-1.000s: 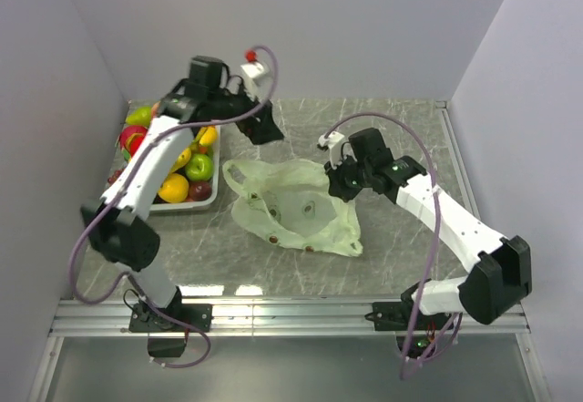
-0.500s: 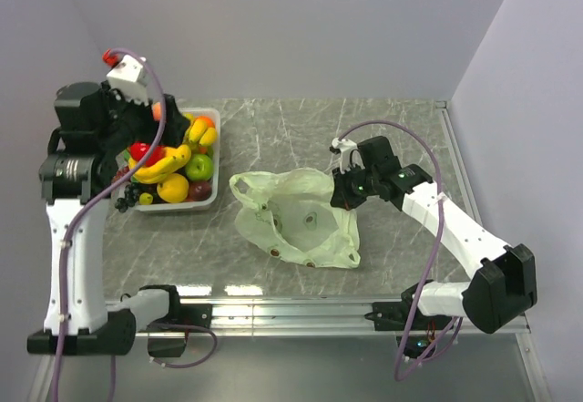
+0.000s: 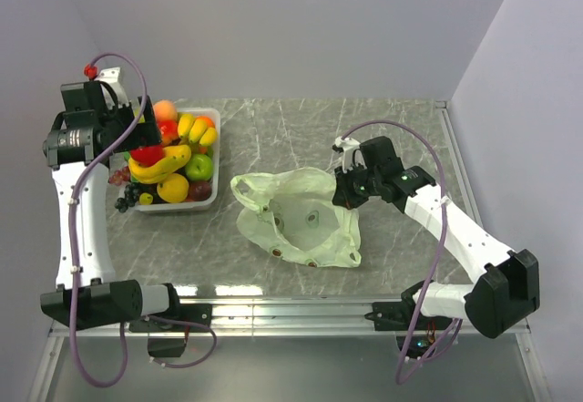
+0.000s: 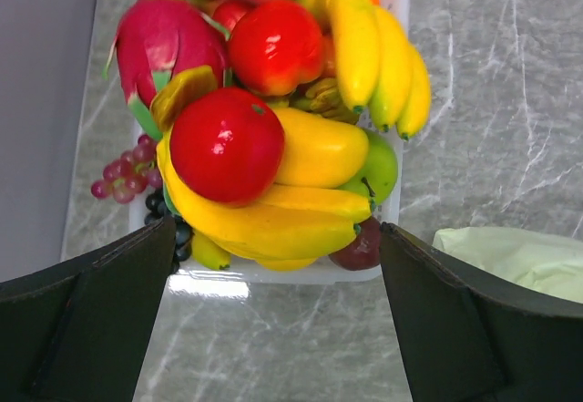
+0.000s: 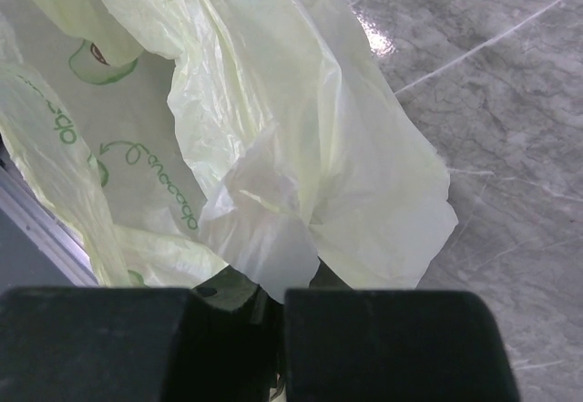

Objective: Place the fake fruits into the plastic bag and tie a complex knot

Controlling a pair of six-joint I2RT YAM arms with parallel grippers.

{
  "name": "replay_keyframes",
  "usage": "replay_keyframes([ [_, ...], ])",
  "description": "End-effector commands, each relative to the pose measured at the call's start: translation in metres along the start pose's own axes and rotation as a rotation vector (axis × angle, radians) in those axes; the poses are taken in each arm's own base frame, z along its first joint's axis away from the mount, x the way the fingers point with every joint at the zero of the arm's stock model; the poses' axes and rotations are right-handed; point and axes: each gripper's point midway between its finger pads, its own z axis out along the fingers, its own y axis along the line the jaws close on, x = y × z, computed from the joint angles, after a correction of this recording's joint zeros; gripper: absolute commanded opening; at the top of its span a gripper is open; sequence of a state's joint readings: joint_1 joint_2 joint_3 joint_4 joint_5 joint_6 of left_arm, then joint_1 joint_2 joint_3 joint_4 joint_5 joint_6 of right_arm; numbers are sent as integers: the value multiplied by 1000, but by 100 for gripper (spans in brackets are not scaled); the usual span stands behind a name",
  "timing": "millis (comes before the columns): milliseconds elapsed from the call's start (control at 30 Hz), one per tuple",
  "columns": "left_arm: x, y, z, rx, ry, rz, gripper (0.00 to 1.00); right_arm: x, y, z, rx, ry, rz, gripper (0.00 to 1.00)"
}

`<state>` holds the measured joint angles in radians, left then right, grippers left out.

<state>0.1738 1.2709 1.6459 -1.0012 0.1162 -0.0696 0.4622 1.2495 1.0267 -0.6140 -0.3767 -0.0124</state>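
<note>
My open left gripper should go down next, fingertips on either side of the glossy red apple lying uncovered atop the bananas.
The fake fruits [image 3: 173, 160] are heaped in a clear tray [image 3: 208, 201] at the left: red apples [image 4: 226, 145], yellow bananas [image 4: 378, 56], a pink dragonfruit [image 4: 159, 42] and grapes [image 4: 123, 172]. My left gripper [image 3: 137, 138] hangs open above the heap, holding nothing; its fingers [image 4: 91, 320] frame the tray's near rim [image 4: 273, 274]. The pale-green plastic bag [image 3: 296, 215] lies spread open at the table's middle. My right gripper [image 3: 351, 188] is shut on the bag's right rim, with the film [image 5: 273, 128] bunched at its jaws [image 5: 278, 288]. No knot shows.
The grey marble table [image 3: 273, 138] is walled at the left, back and right. A metal rail [image 3: 291, 306] runs along the near edge. The bag's corner [image 4: 519, 256] lies just right of the tray. A few grapes [image 3: 127, 200] spill over the tray's left side.
My left arm has swung from behind the bag back to the left and now hovers over the tray, still open. The right gripper keeps its hold on the bag, barely moved.
</note>
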Motion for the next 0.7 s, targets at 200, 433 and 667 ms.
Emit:
replay_keyframes([
  [200, -2, 29, 8, -185, -23, -143, 99, -25, 6, -13, 7, -97, 11, 0],
  [433, 9, 40, 37, -244, 8, -214, 99, -23, 5, -11, 9, -86, 11, 0],
  [667, 19, 40, 52, -251, 9, -270, 99, -10, 3, -3, 5, -56, 15, 0],
])
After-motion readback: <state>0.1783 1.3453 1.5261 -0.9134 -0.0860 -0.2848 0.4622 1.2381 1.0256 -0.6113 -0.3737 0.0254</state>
